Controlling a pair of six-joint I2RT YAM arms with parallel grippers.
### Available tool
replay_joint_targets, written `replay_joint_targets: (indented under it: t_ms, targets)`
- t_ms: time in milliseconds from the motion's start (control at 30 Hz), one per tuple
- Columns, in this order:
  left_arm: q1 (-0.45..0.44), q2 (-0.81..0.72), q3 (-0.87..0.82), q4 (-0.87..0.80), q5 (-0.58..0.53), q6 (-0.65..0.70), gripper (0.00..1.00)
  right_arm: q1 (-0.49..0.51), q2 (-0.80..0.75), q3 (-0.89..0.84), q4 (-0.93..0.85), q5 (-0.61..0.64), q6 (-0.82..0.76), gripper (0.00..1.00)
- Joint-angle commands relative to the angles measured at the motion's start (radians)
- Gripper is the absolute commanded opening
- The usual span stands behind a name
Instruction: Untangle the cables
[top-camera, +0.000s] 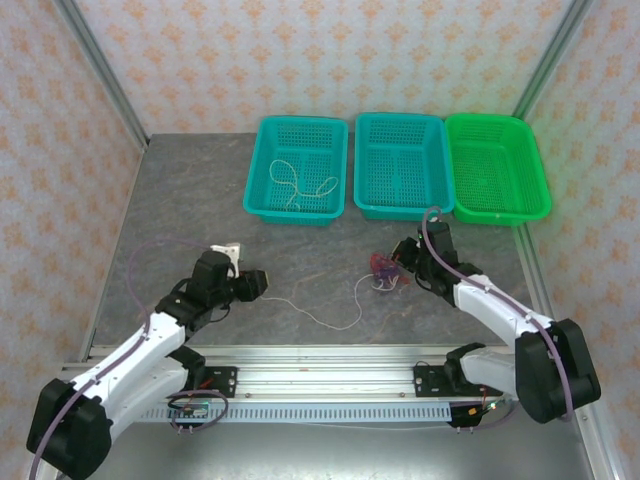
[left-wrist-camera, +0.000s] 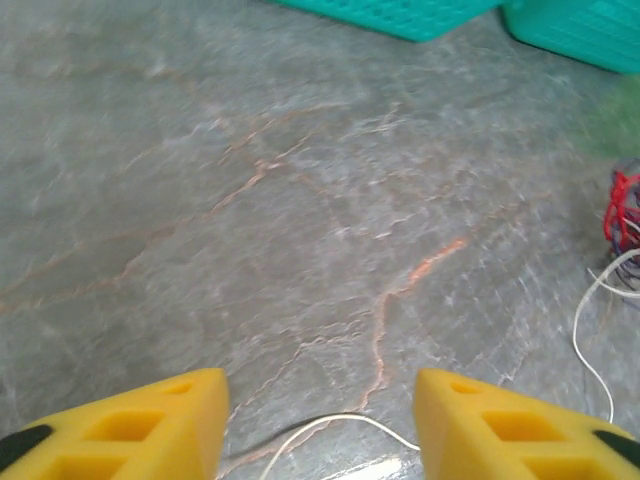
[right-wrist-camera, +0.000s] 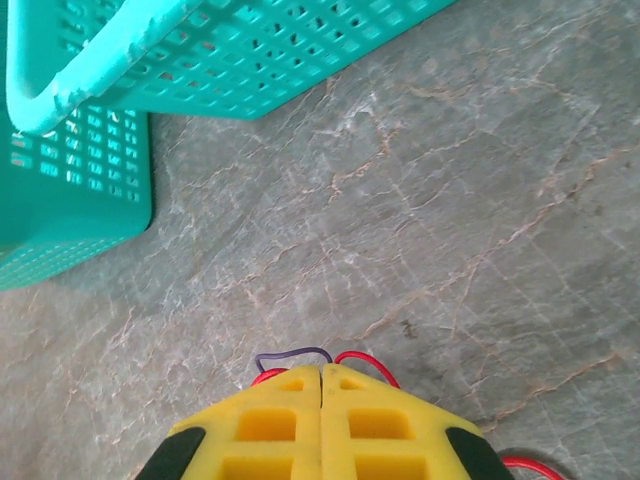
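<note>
My right gripper drags the knot (left-wrist-camera: 622, 212) away from my left gripper next, since the knot lies under my right gripper's fingers.
A knot of red and purple cables (top-camera: 383, 270) lies on the grey table right of centre. My right gripper (top-camera: 400, 262) is shut on it. In the right wrist view a red loop (right-wrist-camera: 365, 360) and a purple loop (right-wrist-camera: 290, 353) stick out from under the closed fingertips of that gripper (right-wrist-camera: 322, 370). A cream-white cable (top-camera: 325, 320) trails left from the knot toward my left gripper (top-camera: 262, 283). The left gripper (left-wrist-camera: 318, 400) is open, and the white cable's end (left-wrist-camera: 340, 422) lies on the table between its fingers, touching neither. The red knot (left-wrist-camera: 622, 212) shows at the right edge.
Three baskets stand in a row at the back: a teal one (top-camera: 262, 165) holding a loose white cable (top-camera: 300, 182), a second teal one (top-camera: 400, 118), and a green one (top-camera: 497, 120). Teal basket walls (right-wrist-camera: 100, 60) rise just ahead of my right gripper.
</note>
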Motion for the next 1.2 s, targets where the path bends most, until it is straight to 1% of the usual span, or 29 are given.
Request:
replay_joint_targets:
  t_ms: [0, 67, 167, 267, 333, 500, 567, 667, 733, 800, 900, 1000, 1033, 1100, 1167]
  targets:
    - [-0.093, -0.017, 0.087, 0.013, 0.018, 0.107, 0.57, 0.015, 0.012, 0.039, 0.019, -0.033, -0.044, 0.0]
    - [-0.171, 0.035, 0.122, 0.059, 0.035, 0.128, 0.58, 0.02, 0.021, 0.046, 0.021, -0.04, -0.046, 0.0]
    - [-0.28, 0.183, 0.178, 0.155, 0.061, 0.128, 0.58, 0.03, 0.049, 0.056, 0.028, -0.043, -0.038, 0.0]
    - [-0.371, 0.351, 0.24, 0.242, 0.048, 0.121, 0.58, 0.033, 0.057, 0.057, 0.029, -0.045, -0.033, 0.0]
    - [-0.409, 0.452, 0.287, 0.282, 0.032, 0.118, 0.58, 0.033, 0.054, 0.056, 0.025, -0.049, -0.034, 0.0]
    - [-0.434, 0.73, 0.42, 0.373, 0.095, 0.054, 0.55, 0.036, 0.031, 0.056, -0.008, -0.061, -0.054, 0.0]
    - [-0.438, 0.831, 0.479, 0.374, 0.089, 0.032, 0.55, 0.037, 0.031, 0.056, -0.023, -0.062, -0.056, 0.0]
    - [-0.439, 0.93, 0.538, 0.364, 0.048, 0.021, 0.55, 0.038, -0.004, 0.048, -0.028, -0.055, -0.054, 0.0]
    - [-0.439, 0.978, 0.562, 0.375, 0.046, 0.018, 0.55, 0.038, -0.009, 0.043, -0.026, -0.056, -0.047, 0.0]
    - [-0.439, 1.024, 0.588, 0.373, 0.056, 0.021, 0.49, 0.039, -0.006, 0.041, -0.02, -0.057, -0.041, 0.0]
    - [-0.439, 1.074, 0.6, 0.394, 0.089, 0.011, 0.35, 0.04, -0.001, 0.048, -0.02, -0.05, -0.038, 0.0]
    - [-0.439, 1.083, 0.59, 0.423, 0.114, -0.006, 0.06, 0.04, 0.01, 0.057, -0.029, -0.019, -0.036, 0.0]
    - [-0.439, 1.083, 0.583, 0.43, 0.113, -0.013, 0.0, 0.048, 0.017, 0.064, -0.05, 0.023, -0.039, 0.0]
    - [-0.439, 1.065, 0.56, 0.438, 0.097, -0.019, 0.0, 0.093, 0.048, 0.102, -0.137, 0.176, -0.067, 0.0]
    - [-0.437, 1.027, 0.537, 0.424, 0.065, -0.016, 0.0, 0.166, 0.101, 0.137, -0.221, 0.392, -0.087, 0.0]
